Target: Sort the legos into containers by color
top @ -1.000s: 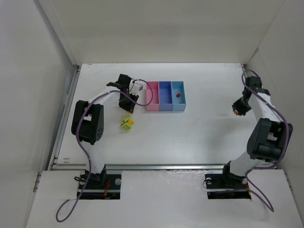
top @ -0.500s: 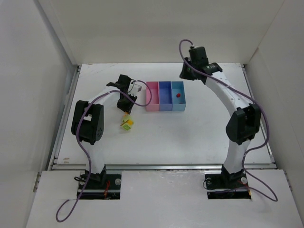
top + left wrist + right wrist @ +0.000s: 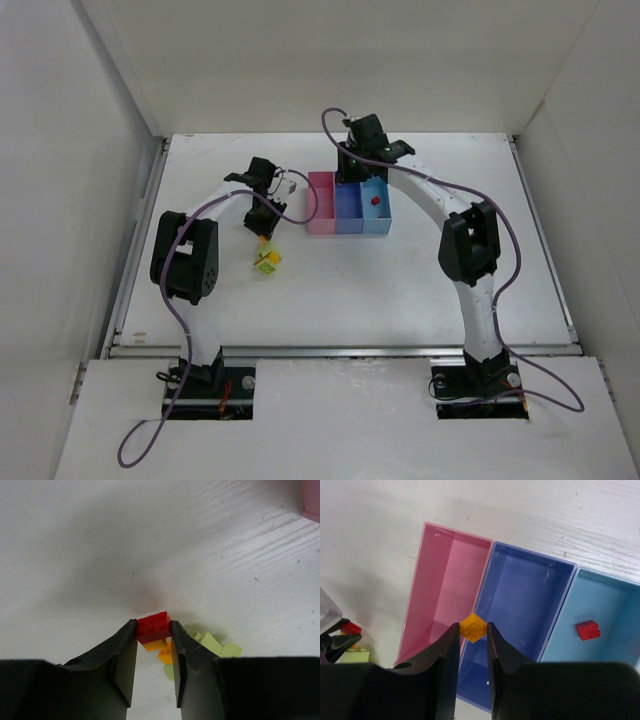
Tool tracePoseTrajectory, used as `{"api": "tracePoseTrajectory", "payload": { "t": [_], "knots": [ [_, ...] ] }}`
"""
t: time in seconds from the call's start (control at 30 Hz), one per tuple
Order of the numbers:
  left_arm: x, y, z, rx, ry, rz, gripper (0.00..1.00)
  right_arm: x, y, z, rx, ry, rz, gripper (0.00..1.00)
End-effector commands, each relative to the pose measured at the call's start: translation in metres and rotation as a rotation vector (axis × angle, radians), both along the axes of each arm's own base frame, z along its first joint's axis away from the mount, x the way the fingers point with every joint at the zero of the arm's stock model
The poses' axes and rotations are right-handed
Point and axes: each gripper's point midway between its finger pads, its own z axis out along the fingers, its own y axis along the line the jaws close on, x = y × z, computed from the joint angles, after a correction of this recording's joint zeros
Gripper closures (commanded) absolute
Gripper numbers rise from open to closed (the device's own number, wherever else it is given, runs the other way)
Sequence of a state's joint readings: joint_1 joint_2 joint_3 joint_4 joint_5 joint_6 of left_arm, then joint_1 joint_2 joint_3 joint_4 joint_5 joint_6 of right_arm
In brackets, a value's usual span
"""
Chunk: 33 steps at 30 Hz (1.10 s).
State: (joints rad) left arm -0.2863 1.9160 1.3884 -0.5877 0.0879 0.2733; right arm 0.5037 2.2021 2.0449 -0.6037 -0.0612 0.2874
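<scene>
I will next move my right gripper lower over the purple-blue bin and let go of the lego, because that bin is below it, toward the right in its wrist view.
My left gripper (image 3: 153,628) is shut on a red lego (image 3: 154,624) with an orange-yellow piece (image 3: 156,644) under it, low over the table. More orange (image 3: 167,654) and lime green legos (image 3: 208,641) lie just beyond it; from the top this pile (image 3: 266,261) lies left of the bins. My right gripper (image 3: 471,631) is shut on a small orange lego (image 3: 472,626), held above the wall between the pink bin (image 3: 445,575) and the purple-blue bin (image 3: 527,595). The light blue bin (image 3: 610,605) holds a red lego (image 3: 588,629).
The joined bins (image 3: 322,212) stand at the back middle of the table, with the right gripper (image 3: 347,180) over them and the left gripper (image 3: 262,232) to their left. White walls enclose the table on three sides.
The right arm has swung from the far right edge leftward to above the bins, carrying the orange lego. The left arm has hardly moved.
</scene>
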Motion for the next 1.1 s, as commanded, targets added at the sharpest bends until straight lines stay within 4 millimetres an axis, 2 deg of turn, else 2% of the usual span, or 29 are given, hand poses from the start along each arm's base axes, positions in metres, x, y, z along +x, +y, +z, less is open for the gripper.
{"api": "tracePoseTrajectory", "payload": {
  "t": [0.0, 0.2, 0.73, 0.8, 1.07],
  "knots": [
    [0.0077, 0.0009, 0.0204, -0.005, -0.041, 0.015, 0.97, 0.0099, 0.0032, 0.0440, 0.036, -0.095, 0.004, 1.00],
    [0.0050, 0.0016, 0.0177, -0.003, -0.032, 0.015, 0.97, 0.0057, 0.0049, 0.0355, 0.020, -0.081, 0.006, 1.00],
    [0.0024, 0.0007, 0.0185, -0.011, -0.030, 0.012, 0.97, 0.0075, 0.0023, 0.0353, 0.009, -0.087, -0.008, 1.00],
    [0.0023, 0.0007, 0.0185, -0.011, -0.030, 0.012, 0.97, 0.0069, 0.0019, 0.0405, 0.014, -0.095, -0.008, 1.00],
    [0.0023, 0.0007, 0.0185, -0.011, -0.030, 0.012, 0.97, 0.0075, -0.0014, 0.0365, -0.001, -0.093, -0.022, 1.00]
  ]
}}
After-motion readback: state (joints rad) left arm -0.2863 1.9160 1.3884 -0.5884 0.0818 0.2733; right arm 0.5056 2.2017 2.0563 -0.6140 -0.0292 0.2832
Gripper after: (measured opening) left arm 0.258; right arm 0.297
